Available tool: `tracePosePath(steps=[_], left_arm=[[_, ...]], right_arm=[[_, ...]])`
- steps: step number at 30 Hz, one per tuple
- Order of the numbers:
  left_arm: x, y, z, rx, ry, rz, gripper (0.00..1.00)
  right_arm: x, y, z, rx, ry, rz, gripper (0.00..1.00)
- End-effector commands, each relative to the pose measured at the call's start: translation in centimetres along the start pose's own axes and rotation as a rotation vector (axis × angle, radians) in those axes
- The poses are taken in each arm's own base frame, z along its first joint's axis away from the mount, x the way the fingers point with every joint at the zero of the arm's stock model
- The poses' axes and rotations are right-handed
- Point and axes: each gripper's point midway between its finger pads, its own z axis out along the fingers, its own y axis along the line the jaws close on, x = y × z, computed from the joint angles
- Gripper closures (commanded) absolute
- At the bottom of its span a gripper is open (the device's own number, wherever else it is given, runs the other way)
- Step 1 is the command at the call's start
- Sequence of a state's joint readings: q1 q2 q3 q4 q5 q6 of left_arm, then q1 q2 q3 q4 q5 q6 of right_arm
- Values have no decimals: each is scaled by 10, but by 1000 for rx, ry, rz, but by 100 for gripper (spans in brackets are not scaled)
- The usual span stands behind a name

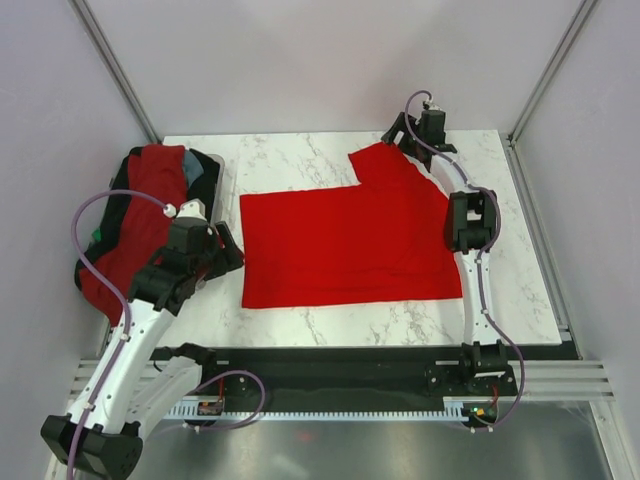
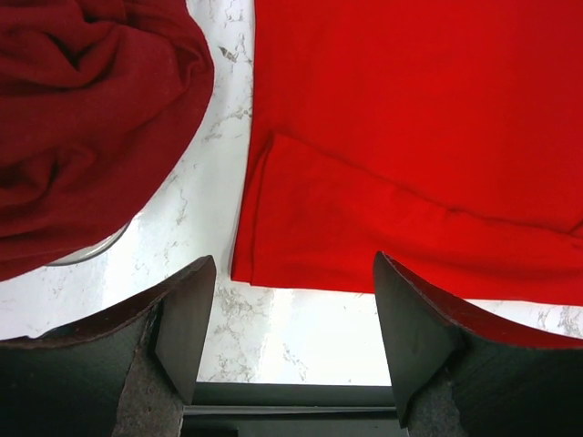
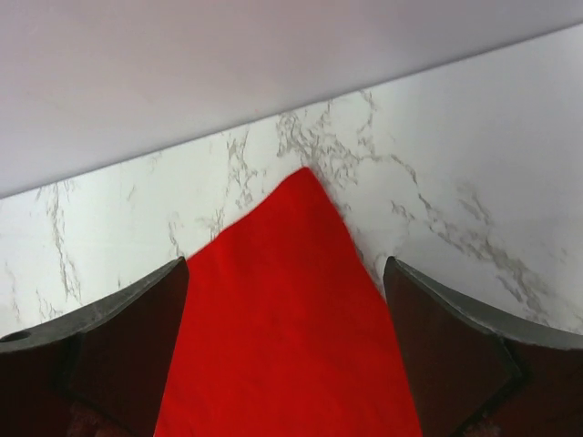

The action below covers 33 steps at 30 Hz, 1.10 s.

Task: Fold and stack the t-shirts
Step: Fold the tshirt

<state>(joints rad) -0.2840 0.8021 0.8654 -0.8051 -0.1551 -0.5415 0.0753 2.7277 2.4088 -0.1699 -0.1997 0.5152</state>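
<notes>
The tip of the shirt's sleeve lies ahead of my right gripper's open fingers. The right gripper moves down and to the left in the top view onto the cloth behind that tip (image 1: 389, 152) (image 3: 314, 218) next.
A bright red t-shirt (image 1: 345, 245) lies flat in the middle of the marble table, with one sleeve (image 1: 385, 165) reaching to the far right. My left gripper (image 1: 230, 250) is open and empty at the shirt's left edge. In the left wrist view (image 2: 291, 259) the folded corner of the shirt (image 2: 364, 237) lies just ahead of the fingers. My right gripper (image 1: 400, 135) is open over the sleeve. In the right wrist view (image 3: 284, 264) the sleeve's pointed tip (image 3: 291, 300) lies ahead of the fingers. More t-shirts, dark red (image 1: 145, 215) and one grey-blue (image 1: 195, 165), are heaped at the left.
The heap sits in a pale bin (image 1: 212, 165) at the table's left side, and it also shows in the left wrist view (image 2: 82, 118). Pale walls with metal posts close in the back and sides. A black rail (image 1: 350, 360) runs along the near table edge.
</notes>
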Motion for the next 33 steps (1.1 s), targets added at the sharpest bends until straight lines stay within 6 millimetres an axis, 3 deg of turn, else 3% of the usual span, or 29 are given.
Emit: tracePosePath(steps=[1, 3, 5, 12, 15, 16, 19, 28, 30, 32, 33], left_arm=[[-3, -3, 5, 6, -13, 41, 23], [-2, -2, 6, 3, -8, 43, 23], [-1, -2, 8, -1, 0, 46, 23], [3, -1, 14, -14, 26, 52, 24], [2, -2, 12, -11, 19, 52, 24], [2, -2, 12, -9, 19, 50, 24], [2, -2, 11, -7, 16, 50, 24], [3, -1, 14, -15, 27, 54, 24], [2, -1, 15, -25, 28, 55, 24], [-6, -4, 19, -34, 14, 50, 26], [-10, -5, 24, -42, 6, 52, 26]], right_arm=[[-33, 14, 12, -53, -160, -5, 4], [-40, 22, 16, -73, -199, 6, 4], [-26, 12, 27, -63, -182, 29, 7], [29, 32, 30, -73, -41, 7, 20], [35, 39, 24, -70, -12, -19, 35], [37, 38, 24, -65, -4, -19, 43], [40, 33, 21, -41, 14, -40, 56], [31, 24, 21, -11, 1, -90, 93], [16, 35, 15, -33, -25, -115, 100], [4, 42, 7, -48, -41, -156, 100], [-15, 54, -5, -61, -71, -176, 100]])
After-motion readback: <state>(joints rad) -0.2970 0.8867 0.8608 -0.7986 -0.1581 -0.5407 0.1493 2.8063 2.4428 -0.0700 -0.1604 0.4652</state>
